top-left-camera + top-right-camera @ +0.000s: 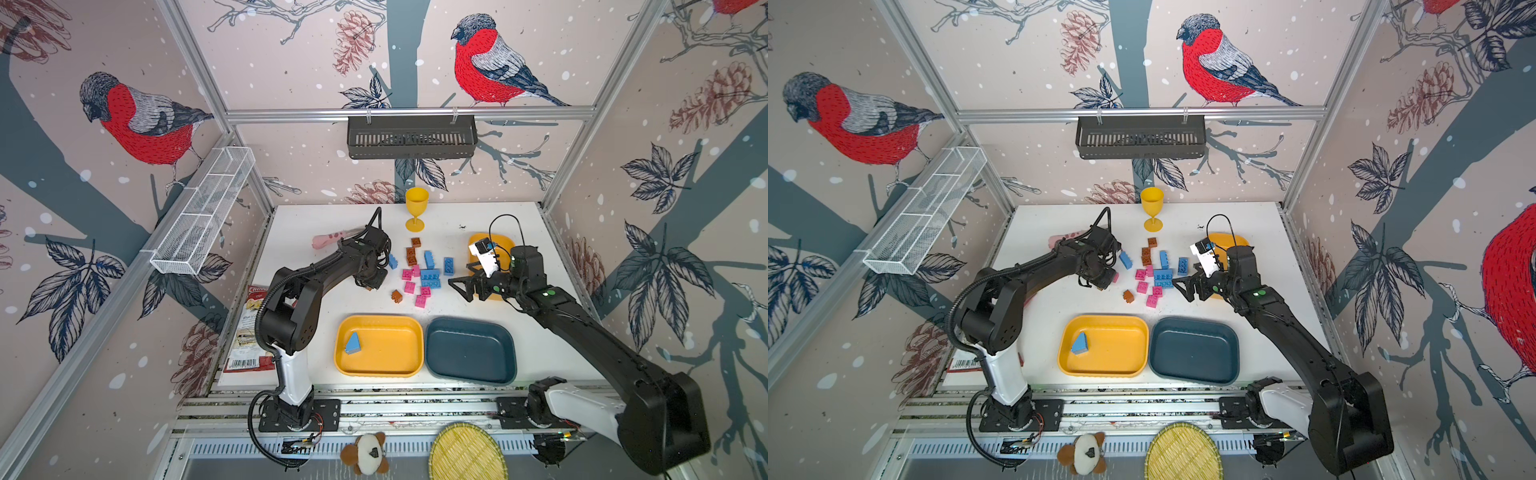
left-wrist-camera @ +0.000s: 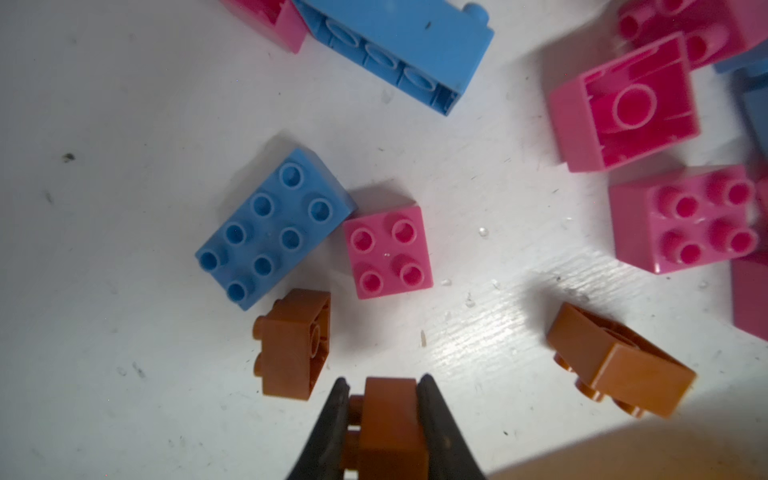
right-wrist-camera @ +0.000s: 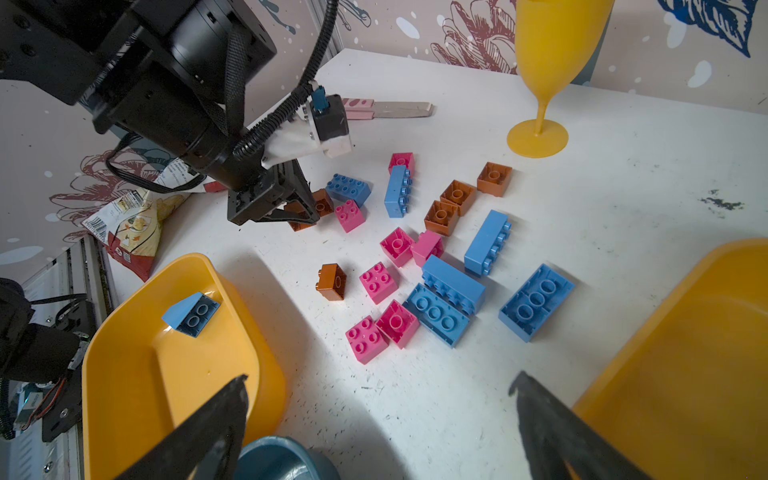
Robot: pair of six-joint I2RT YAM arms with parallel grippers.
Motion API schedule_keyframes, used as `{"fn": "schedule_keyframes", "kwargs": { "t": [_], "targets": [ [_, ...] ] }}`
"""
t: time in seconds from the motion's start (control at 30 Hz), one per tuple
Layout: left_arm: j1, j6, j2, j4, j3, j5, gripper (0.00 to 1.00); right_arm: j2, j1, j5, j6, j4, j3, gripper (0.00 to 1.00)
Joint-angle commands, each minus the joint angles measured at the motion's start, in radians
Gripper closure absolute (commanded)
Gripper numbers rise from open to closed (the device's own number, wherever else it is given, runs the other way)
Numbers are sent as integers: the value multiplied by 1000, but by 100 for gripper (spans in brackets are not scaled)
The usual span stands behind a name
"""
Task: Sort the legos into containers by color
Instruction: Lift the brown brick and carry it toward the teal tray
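Observation:
My left gripper will lift the brown brick back over the teal tray's far corner (image 1: 441,333) to release it, as that empty tray is behind the gripper.
Loose legos (image 1: 419,270) in blue, pink and brown lie in the middle of the white table in both top views. My left gripper (image 2: 383,380) is shut on a brown brick (image 2: 388,419) at the pile's left edge, next to another brown brick (image 2: 295,345), a blue brick (image 2: 270,224) and a pink one (image 2: 388,251). The right gripper (image 3: 379,380) hangs open and empty just right of the pile. A blue wedge (image 1: 353,344) lies in the large yellow tray (image 1: 390,353). The teal tray (image 1: 469,349) holds nothing. A smaller yellow tray (image 1: 496,241) sits behind the right arm.
A yellow goblet (image 1: 415,208) stands at the back of the table. A pink-handled tool (image 1: 328,240) lies behind the left arm, and a snack bag (image 1: 249,332) lies at the table's left edge. A white mesh basket (image 1: 203,212) hangs on the left wall.

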State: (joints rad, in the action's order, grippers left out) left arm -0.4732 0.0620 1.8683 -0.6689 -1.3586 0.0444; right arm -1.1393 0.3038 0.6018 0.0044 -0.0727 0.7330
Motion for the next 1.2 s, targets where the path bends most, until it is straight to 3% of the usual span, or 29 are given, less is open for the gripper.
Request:
{"fn": "schedule_keyframes", "kwargs": {
  "t": [0.0,0.13,0.27,0.47,0.67,0.87,1.17],
  "targets": [
    [1,-44,-36,-73,-27,-35,86,-4,-1,3,7,23,6,1],
    [-14,-119,-89,-117,-62,-120,86,-11,-2,0,12,30,11,1],
    [-91,-197,-157,-138,-64,-152,86,-14,-11,0,18,26,22,1],
    [-185,-368,-284,-44,16,-294,86,-12,-51,35,44,-7,36,1],
    [-280,-502,-354,-4,82,-299,86,14,-77,38,67,-34,30,0],
    [-384,-585,-338,219,155,-397,86,45,-98,24,105,-37,9,1],
    [-503,-613,-195,362,194,-447,86,144,-118,-20,138,-98,-61,1]
  ]
}}
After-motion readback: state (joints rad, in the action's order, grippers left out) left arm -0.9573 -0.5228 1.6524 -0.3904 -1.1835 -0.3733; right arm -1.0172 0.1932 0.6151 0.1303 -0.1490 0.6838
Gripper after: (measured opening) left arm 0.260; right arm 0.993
